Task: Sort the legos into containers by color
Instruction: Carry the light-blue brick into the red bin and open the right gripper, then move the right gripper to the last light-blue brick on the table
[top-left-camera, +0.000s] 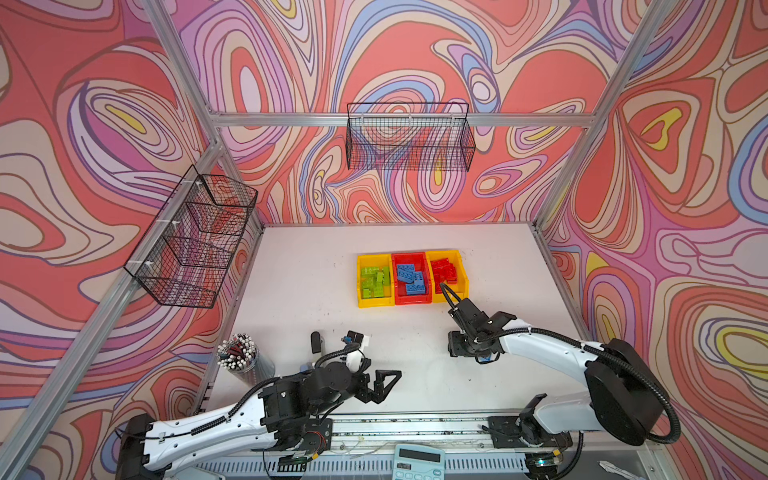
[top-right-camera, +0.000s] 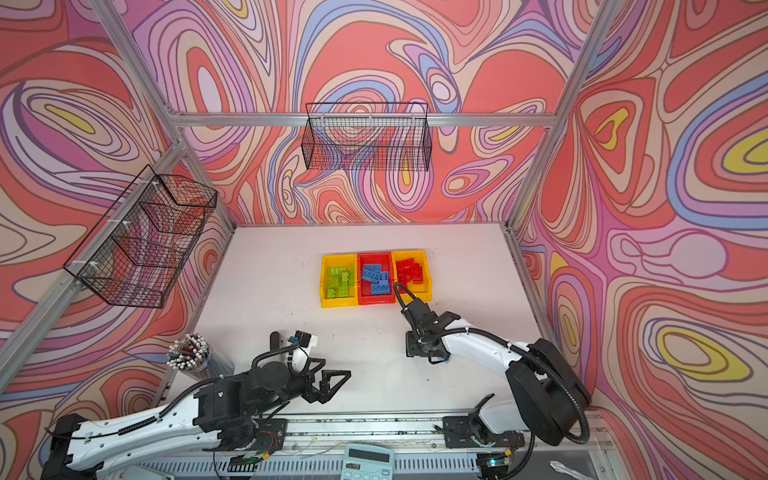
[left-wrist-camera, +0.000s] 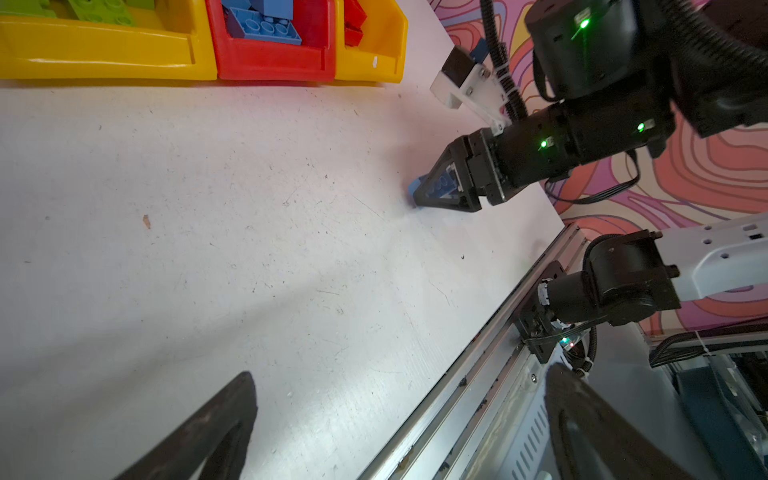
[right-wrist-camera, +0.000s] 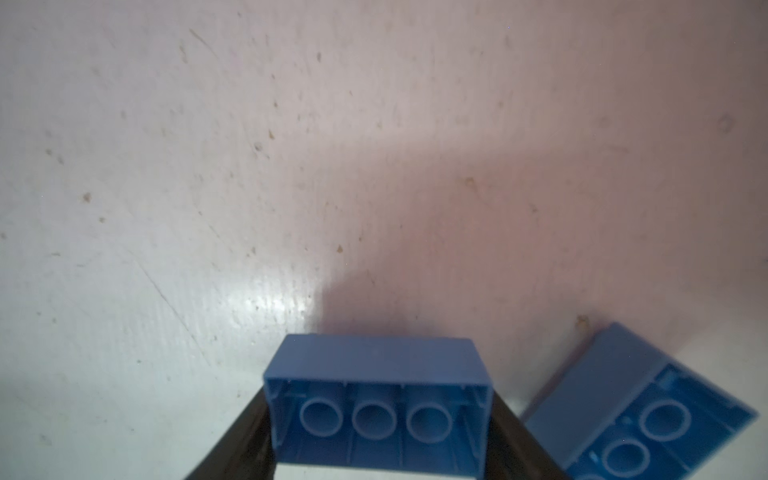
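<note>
My right gripper lifts the blue lego next, carries it outward over the red bin (top-left-camera: 411, 301) and lets go of it there, since that bin already holds blue legos.
Three containers stand side by side mid-table. The left yellow bin (top-left-camera: 360, 302) holds green legos (top-left-camera: 375, 281), the red bin (top-left-camera: 411, 301) blue legos (top-left-camera: 411, 278), and the right yellow bin (top-left-camera: 462, 266) red legos (top-left-camera: 444, 269). My right gripper (right-wrist-camera: 380, 444) points down at the table in front of the bins (top-left-camera: 467, 353), shut on a blue lego (right-wrist-camera: 374, 374) lying underside up. A second blue lego (right-wrist-camera: 640, 407) lies just beside it. The left wrist view shows that gripper (left-wrist-camera: 440, 187) round the brick. My left gripper (top-left-camera: 384, 384) hovers open and empty near the front rail.
A cup of pencils (top-left-camera: 241, 353) stands at the front left. A small black object lies behind the left arm. A calculator (top-left-camera: 417, 461) sits past the metal front rail (top-left-camera: 415, 428). Wire baskets (top-left-camera: 409, 137) hang on the walls.
</note>
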